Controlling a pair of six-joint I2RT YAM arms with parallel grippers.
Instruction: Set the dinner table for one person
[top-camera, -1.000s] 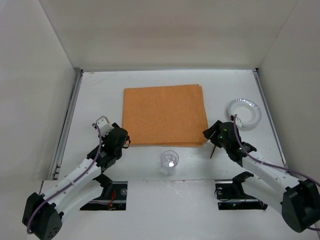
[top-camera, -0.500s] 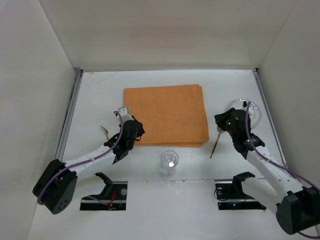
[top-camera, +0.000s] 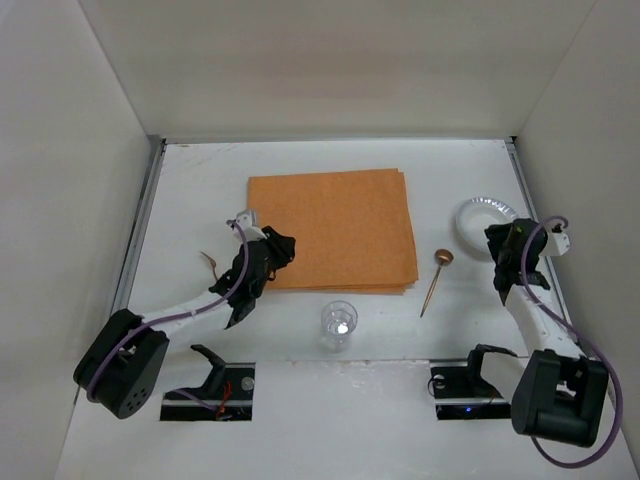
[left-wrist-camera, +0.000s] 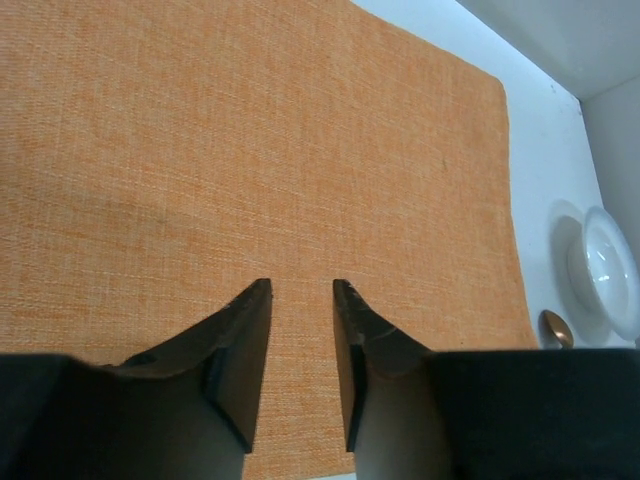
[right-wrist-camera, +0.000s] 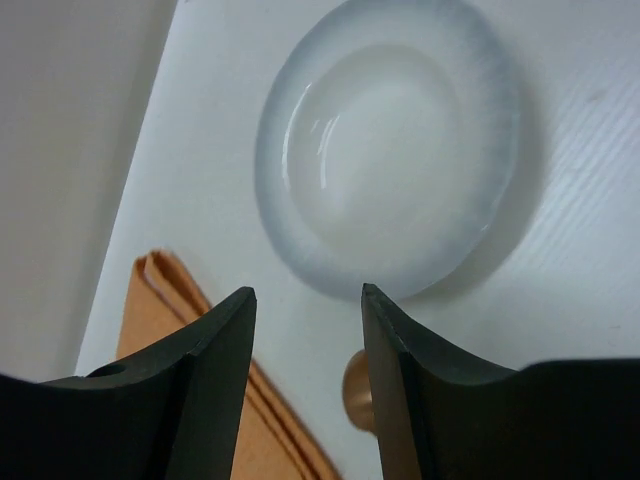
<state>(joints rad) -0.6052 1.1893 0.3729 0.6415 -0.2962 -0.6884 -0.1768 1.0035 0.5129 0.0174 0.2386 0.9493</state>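
Observation:
My right gripper should go down toward the right in its wrist view, where the plate's shadowed rim (right-wrist-camera: 503, 150) is below it, raised enough for a finger underneath.
The white dinner table (top-camera: 200, 190) carries an orange placemat (top-camera: 330, 230) at its middle. My left gripper (top-camera: 283, 246) is open and empty over the mat's near left edge; the left wrist view shows its fingertips (left-wrist-camera: 302, 285) apart above the orange weave (left-wrist-camera: 250, 130). A white plate (top-camera: 487, 218) sits to the right of the mat. My right gripper (top-camera: 498, 242) is open and empty just near of the plate (right-wrist-camera: 395, 170), fingertips (right-wrist-camera: 308, 292) apart. A copper spoon (top-camera: 437, 270) lies between mat and plate, its bowl (right-wrist-camera: 355, 390) partly hidden by my right finger.
A clear glass (top-camera: 339, 322) stands near the front edge, below the mat. A small copper utensil (top-camera: 210, 262) lies left of the left gripper. Grey rails (top-camera: 140, 230) run along the table's sides. The plate (left-wrist-camera: 610, 270) and spoon bowl (left-wrist-camera: 556, 328) show at the left wrist view's right.
My right arm has swung right, away from the spoon, and now sits beside the plate; the spoon lies uncovered on the table. My left gripper has edged onto the placemat's corner.

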